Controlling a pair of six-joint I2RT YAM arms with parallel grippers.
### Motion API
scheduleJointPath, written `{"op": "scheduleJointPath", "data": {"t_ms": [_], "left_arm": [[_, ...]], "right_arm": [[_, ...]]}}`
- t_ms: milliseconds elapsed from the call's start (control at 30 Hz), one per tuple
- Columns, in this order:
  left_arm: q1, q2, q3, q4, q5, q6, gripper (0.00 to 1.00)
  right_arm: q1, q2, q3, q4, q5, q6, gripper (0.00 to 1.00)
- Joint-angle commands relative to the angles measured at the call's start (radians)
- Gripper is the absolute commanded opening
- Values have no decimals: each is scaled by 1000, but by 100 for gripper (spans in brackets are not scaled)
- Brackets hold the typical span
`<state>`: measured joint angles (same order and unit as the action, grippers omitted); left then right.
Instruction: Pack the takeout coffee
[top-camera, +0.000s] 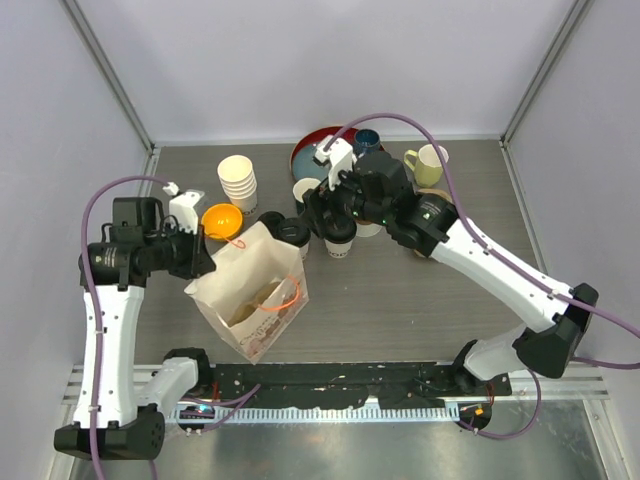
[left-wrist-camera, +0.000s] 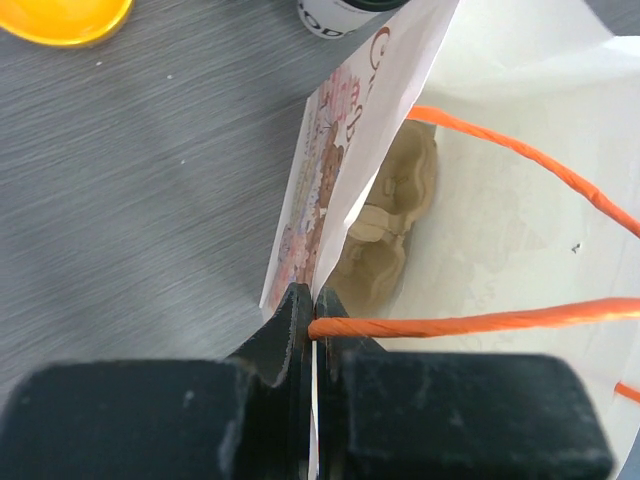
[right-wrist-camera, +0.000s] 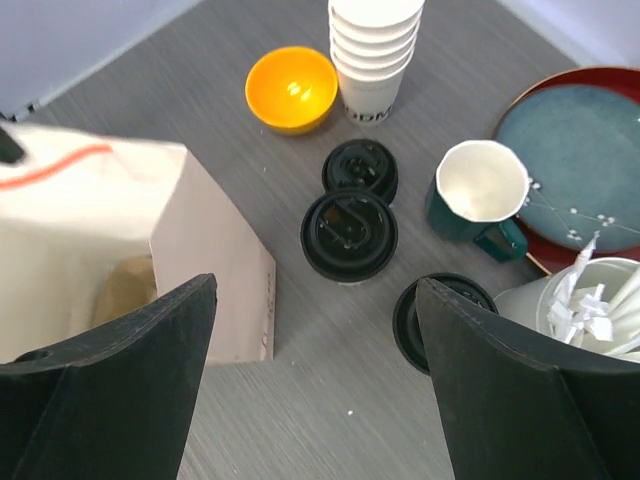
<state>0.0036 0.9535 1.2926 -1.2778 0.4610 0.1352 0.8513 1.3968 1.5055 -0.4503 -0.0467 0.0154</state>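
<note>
My right gripper goes down and right in the wrist view to the third lid next, onto its bag-side rim (top-camera: 326, 233) (right-wrist-camera: 402, 328), which is beside clear tabletop.
Three black sip lids show in the right wrist view. A cream cup with a black lid and a small stack of loose black lids (right-wrist-camera: 349, 233) (right-wrist-camera: 360, 168) stand side by side just beyond the bag's corner. A second lidded cup (right-wrist-camera: 440, 310) is partly behind my right finger. In the top view they are at the middle (top-camera: 293, 235) (top-camera: 272, 221) (top-camera: 340, 240). My right gripper (right-wrist-camera: 315, 400) is open and empty, hovering above the lidded cups (top-camera: 332, 220). My left gripper (left-wrist-camera: 315, 310) is shut on the rim of the white paper bag (left-wrist-camera: 520, 200), beside its orange handle (left-wrist-camera: 480, 322), holding the bag (top-camera: 255, 290) open.
A cardboard cup carrier (left-wrist-camera: 390, 220) lies inside the bag. An orange bowl (right-wrist-camera: 291, 88), a stack of white cups (right-wrist-camera: 372, 50), a dark teal mug (right-wrist-camera: 470, 190), a red-rimmed plate (right-wrist-camera: 580, 150) and a white cup of paper sticks (right-wrist-camera: 600, 300) surround the lids. A yellow-green mug (top-camera: 430, 165) stands behind.
</note>
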Motion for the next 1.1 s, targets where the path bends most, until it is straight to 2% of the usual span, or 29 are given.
{"op": "scheduleJointPath", "data": {"t_ms": [0,133,300,500,700,833,1067], "left_arm": [[51,-18,19,-32,-33,24,0],[81,-28,24,-43,-28,37,0],[113,-32,42,-67,-27,53,0],[134,-16,93,-95,-30,61,0],[153,-2,57,-74,-58,57,0],[170,-7,33,-55,-65,47,0],[173,-15,22,-42,-96,35,0]], "right_arm": [[-55,33,36,-42,-132,-106,85],[-106,85,76,-67,-223,-189,83],[-150,172,152,-148,-289,-302,71],[-159,269,210,-195,-59,-171,57],[-147,286,137,-87,126,68,56],[-127,326,124,-48,241,135,53],[-101,398,125,-73,335,192,52]]}}
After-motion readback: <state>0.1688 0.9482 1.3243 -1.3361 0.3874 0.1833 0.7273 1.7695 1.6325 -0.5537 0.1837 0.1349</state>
